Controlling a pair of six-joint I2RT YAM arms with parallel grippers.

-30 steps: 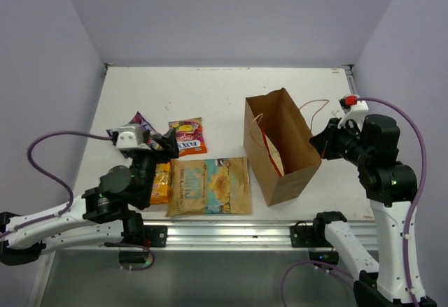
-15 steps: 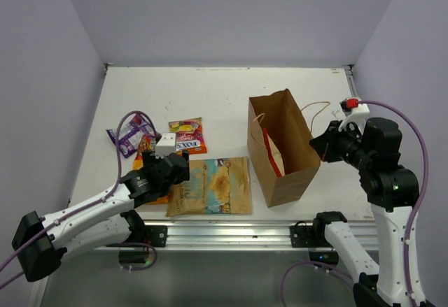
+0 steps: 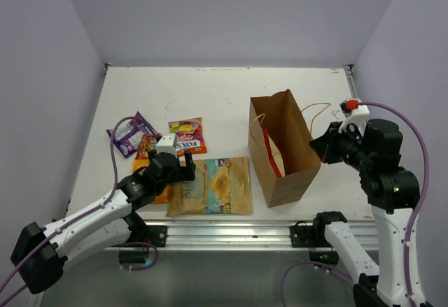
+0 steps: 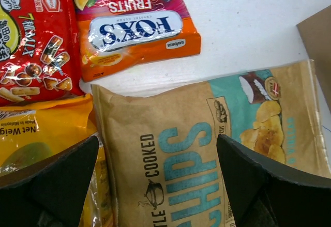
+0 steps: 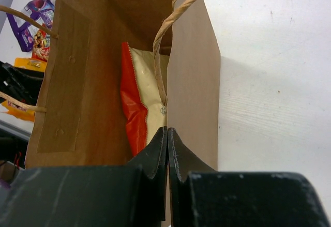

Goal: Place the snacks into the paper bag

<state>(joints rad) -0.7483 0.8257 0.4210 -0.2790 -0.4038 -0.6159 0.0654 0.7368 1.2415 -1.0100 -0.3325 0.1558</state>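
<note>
I need to lower my left gripper next and close it on the end of the chips packet by the orange-yellow packet, because that end is below it, between its open fingers.
The brown paper bag stands open at the right, and a red-and-cream packet sits inside it. My right gripper is shut on the bag's right wall at the rim. On the table at the left lie the tan-and-blue chips packet, a multicoloured candy packet, a small red packet, an orange-yellow packet and a purple packet. My left gripper hangs open just over the back-left end of the chips packet, one finger on each side.
The bag's twine handles loop out toward the right arm. A metal rail runs along the table's near edge. Purple walls close in the table on the left, back and right.
My left arm has swung down and forward from a raised pose to low over the chips packet, and its jaws have spread wide. The right arm and bag have barely moved.
</note>
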